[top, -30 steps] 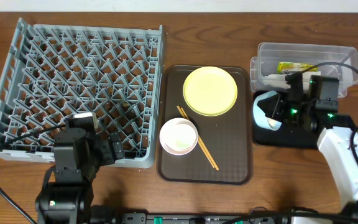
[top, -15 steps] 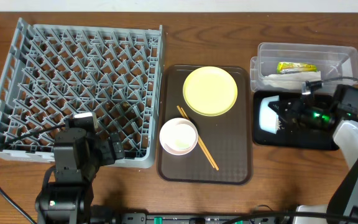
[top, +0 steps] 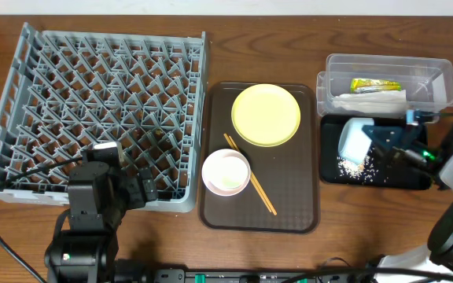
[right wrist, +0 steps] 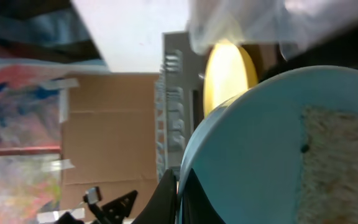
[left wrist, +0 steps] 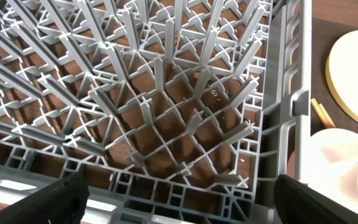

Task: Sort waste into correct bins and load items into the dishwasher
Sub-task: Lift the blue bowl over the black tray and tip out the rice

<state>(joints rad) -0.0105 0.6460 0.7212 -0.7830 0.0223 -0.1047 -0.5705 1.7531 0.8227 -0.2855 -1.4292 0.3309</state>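
Observation:
I will next swing the tipped bowl in my right gripper to the left in the overhead view, to the empty yellow plate. Then I will level the bowl, lower it and release it.
My right gripper is shut on the rim of the light blue bowl, which is tipped on its side over the black tray. Whitish rice scraps lie scattered on that tray. In the right wrist view the fingers pinch the bowl at its edge, and residue clings inside it. The clear tub holds the snack wrapper and the white napkin. My left gripper stands open over the near right corner of the grey dish rack, with nothing between its fingers.
The brown serving tray in the middle carries the yellow plate, a white bowl and wooden chopsticks. The left arm's base and its cable sit at the table's front left.
The right arm has swung out to the right and turned the blue bowl from flat to on its side. Rice scraps now lie on the black tray. The left arm has not moved.

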